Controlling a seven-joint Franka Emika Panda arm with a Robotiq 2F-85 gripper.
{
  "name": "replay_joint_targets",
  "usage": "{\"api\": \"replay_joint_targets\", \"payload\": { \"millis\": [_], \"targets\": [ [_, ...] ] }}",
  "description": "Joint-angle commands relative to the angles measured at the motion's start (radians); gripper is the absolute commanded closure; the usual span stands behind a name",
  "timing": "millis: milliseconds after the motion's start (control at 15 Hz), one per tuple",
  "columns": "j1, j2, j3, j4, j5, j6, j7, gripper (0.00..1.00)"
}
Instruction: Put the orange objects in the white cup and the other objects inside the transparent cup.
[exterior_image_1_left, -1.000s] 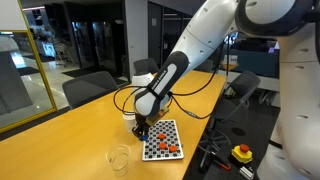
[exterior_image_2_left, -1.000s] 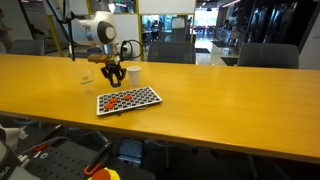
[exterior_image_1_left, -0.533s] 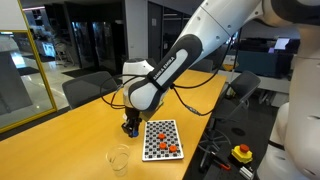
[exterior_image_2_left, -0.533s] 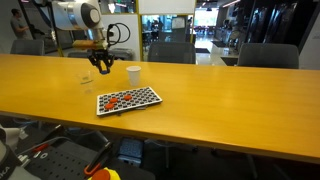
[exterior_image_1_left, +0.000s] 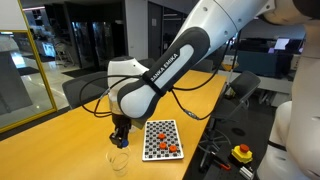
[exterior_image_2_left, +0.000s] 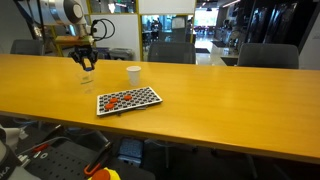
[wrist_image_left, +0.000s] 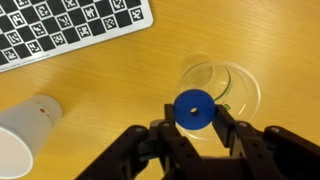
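My gripper shifts over the opening next, away from the white cup, then releases, as the round blue object (wrist_image_left: 193, 108) hangs off the middle of the transparent cup's opening (wrist_image_left: 226, 96).
My gripper (wrist_image_left: 194, 112) is shut on a blue ring (wrist_image_left: 193, 108) and holds it over the near rim of the transparent cup (wrist_image_left: 228, 88). The white cup (wrist_image_left: 25, 135) lies at the lower left of the wrist view. In an exterior view my gripper (exterior_image_1_left: 118, 140) hangs just above the transparent cup (exterior_image_1_left: 119, 159). In an exterior view my gripper (exterior_image_2_left: 86, 64) is left of the white cup (exterior_image_2_left: 133, 74); the transparent cup (exterior_image_2_left: 87, 77) sits just below it. Orange objects (exterior_image_2_left: 118, 99) lie on the checkered board (exterior_image_2_left: 128, 99); they also show in an exterior view (exterior_image_1_left: 166, 148).
The checkered board (exterior_image_1_left: 161, 139) lies on the long wooden table (exterior_image_2_left: 220, 100) and shows at the top left of the wrist view (wrist_image_left: 70, 28). Chairs (exterior_image_2_left: 265, 55) stand behind the table. A red button box (exterior_image_1_left: 242, 153) sits below the table edge.
My gripper has moved with the blue ring from the checkered board, past the white cup, to above the transparent cup.
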Motion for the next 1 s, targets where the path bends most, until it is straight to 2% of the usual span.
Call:
{"api": "replay_joint_targets", "payload": {
  "millis": [0,400,600,667,733,933],
  "targets": [
    [0.009,0.004,0.028,0.031,0.055,-0.031,-0.083,0.76],
    [0.005,0.026,0.053,0.046,0.125,-0.036,-0.186,0.76],
    [0.005,0.035,0.044,0.051,0.117,-0.035,-0.18,0.76],
    [0.003,0.038,0.04,0.054,0.116,-0.037,-0.171,0.42],
    [0.002,0.041,0.037,0.055,0.115,-0.034,-0.162,0.31],
    [0.001,0.041,0.021,0.057,0.093,-0.032,-0.133,0.09]
  ]
}}
